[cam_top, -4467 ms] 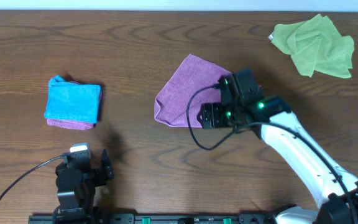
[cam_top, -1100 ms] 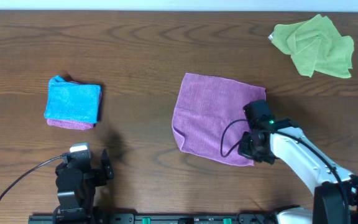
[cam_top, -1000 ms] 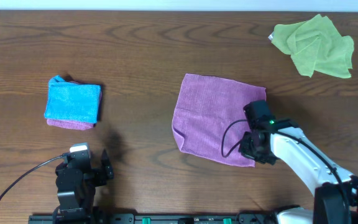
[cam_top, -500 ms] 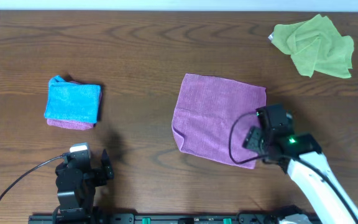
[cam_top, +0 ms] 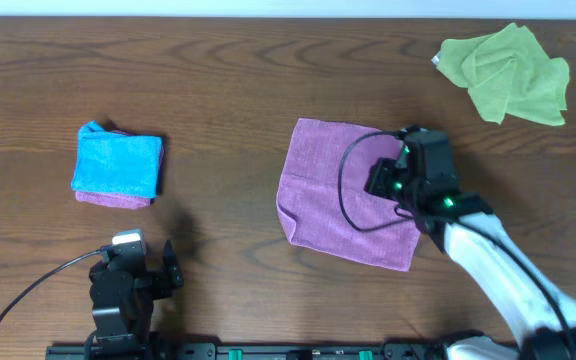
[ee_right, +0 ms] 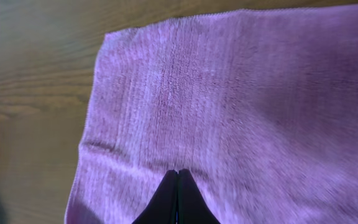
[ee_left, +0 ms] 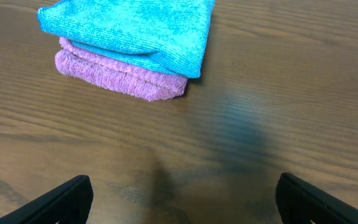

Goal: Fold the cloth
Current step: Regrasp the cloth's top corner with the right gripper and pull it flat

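Next, my right gripper moves to the left in the overhead view and down to the skewed cloth's far corner (cam_top: 305,125) (ee_right: 111,41), drags it straighter and releases.
The purple cloth (cam_top: 343,190) lies spread out flat on the middle of the table, with a small crease near its lower left corner. My right gripper (cam_top: 378,178) hovers over the cloth's right half. In the right wrist view its fingertips (ee_right: 178,172) are pressed together with nothing visible between them, pointing across the cloth (ee_right: 241,99) toward its far left corner. My left gripper (cam_top: 140,262) rests at the table's front left, far from the cloth. Its fingers (ee_left: 67,196) stand wide apart and hold nothing.
A folded blue cloth (cam_top: 118,160) sits on top of a folded pink one (ee_left: 123,78) at the left, just ahead of the left gripper. A crumpled green cloth (cam_top: 508,72) lies at the back right corner. Bare wood surrounds the purple cloth.
The right gripper let go of the cloth's lower right corner, moved up and left over the cloth's right half, and closed. The cloth, bunched earlier, now lies flat. The left arm stayed still.
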